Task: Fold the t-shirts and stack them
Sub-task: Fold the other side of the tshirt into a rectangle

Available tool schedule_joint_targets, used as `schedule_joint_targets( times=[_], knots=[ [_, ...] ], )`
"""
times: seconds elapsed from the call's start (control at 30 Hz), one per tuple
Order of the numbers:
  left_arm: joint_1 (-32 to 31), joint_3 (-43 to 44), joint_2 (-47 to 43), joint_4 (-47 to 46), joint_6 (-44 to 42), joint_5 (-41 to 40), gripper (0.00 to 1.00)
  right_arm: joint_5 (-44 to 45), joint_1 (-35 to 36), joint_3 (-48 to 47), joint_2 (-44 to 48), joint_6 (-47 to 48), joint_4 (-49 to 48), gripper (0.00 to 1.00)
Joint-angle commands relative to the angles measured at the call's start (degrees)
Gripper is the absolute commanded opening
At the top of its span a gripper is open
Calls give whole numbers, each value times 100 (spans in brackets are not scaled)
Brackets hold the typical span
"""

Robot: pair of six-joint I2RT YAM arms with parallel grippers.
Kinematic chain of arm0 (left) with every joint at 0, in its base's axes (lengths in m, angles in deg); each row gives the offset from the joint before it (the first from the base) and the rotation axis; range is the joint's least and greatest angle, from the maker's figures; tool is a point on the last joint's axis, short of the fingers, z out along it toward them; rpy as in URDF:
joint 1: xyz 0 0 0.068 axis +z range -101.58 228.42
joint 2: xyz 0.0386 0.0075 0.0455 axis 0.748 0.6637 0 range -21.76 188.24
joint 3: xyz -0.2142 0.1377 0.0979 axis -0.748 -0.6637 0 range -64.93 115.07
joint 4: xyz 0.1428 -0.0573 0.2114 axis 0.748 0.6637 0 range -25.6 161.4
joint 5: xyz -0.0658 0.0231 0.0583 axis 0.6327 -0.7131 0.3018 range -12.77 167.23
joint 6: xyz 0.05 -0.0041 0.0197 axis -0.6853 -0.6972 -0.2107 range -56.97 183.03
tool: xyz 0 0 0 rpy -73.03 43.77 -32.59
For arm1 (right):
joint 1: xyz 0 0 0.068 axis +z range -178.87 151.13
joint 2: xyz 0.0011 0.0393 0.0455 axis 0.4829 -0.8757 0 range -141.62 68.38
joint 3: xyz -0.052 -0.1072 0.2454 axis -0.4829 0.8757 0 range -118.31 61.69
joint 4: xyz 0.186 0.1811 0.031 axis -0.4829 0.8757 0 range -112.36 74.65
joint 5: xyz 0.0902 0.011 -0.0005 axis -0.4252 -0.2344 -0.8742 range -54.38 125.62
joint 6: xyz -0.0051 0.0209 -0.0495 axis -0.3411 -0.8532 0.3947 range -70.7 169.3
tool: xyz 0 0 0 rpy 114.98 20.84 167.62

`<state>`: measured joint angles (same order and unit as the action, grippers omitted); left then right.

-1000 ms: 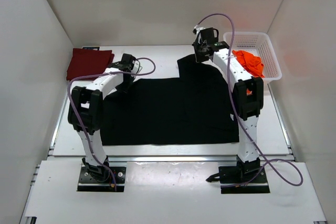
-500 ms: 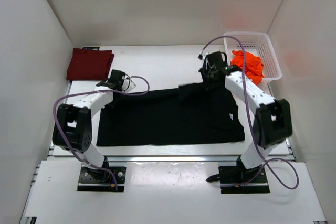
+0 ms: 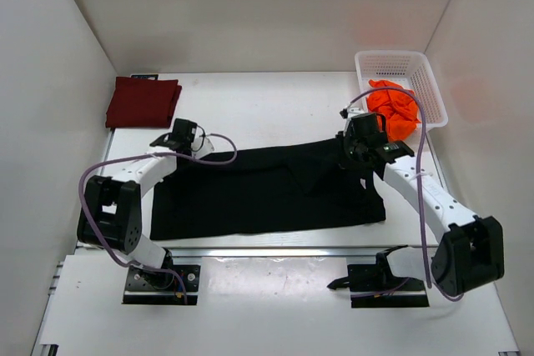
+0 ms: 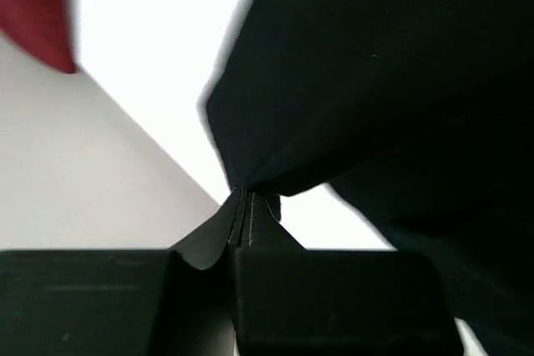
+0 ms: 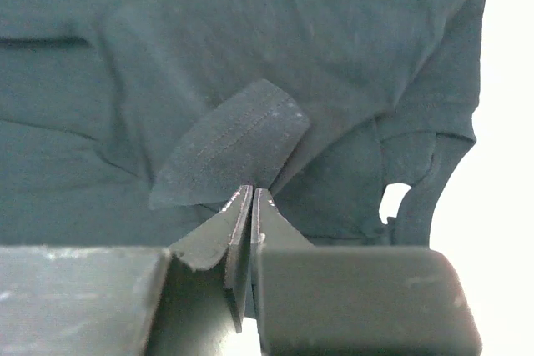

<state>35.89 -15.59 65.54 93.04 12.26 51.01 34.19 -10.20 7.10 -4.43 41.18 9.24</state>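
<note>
Next, my left gripper moves back and down to release the pinched corner over the lower black layer [image 3: 170, 199] [image 4: 417, 214], since that layer lies below and back from it.
The black t-shirt [image 3: 267, 189] lies across the middle of the table, folded over lengthwise into a band. My left gripper [image 3: 185, 141] is shut on its far left corner; in the left wrist view the black cloth [image 4: 375, 81] rises from the pinched jaws of that gripper [image 4: 244, 193]. My right gripper [image 3: 360, 149] is shut on the shirt's far right edge, with a hemmed flap [image 5: 234, 156] bunched at the tips of the gripper [image 5: 252, 193]. The maroon t-shirt [image 3: 142, 102] lies folded at the far left. The orange t-shirt [image 3: 394, 108] sits crumpled in the basket.
The white mesh basket [image 3: 425, 81] stands at the far right corner, just behind my right arm. White walls enclose the table on three sides. A strip of maroon cloth [image 4: 37, 14] shows at the upper left of the left wrist view.
Both grippers have pulled the black shirt's far edge toward the near side, folding it over into a narrower band. The right arm swung out from the basket to the right.
</note>
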Motion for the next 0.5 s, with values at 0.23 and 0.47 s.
schedule_joint_targets(
  times=[0.23,0.47],
  knots=[
    [-91,-44,-1039,617,-574,-76,0,-384,-251,237,1128,-401,-4,0],
    [-320,-979,-1268,677,-321,-138,0,-613,-198,861,1533,-691,-4,0]
  ],
)
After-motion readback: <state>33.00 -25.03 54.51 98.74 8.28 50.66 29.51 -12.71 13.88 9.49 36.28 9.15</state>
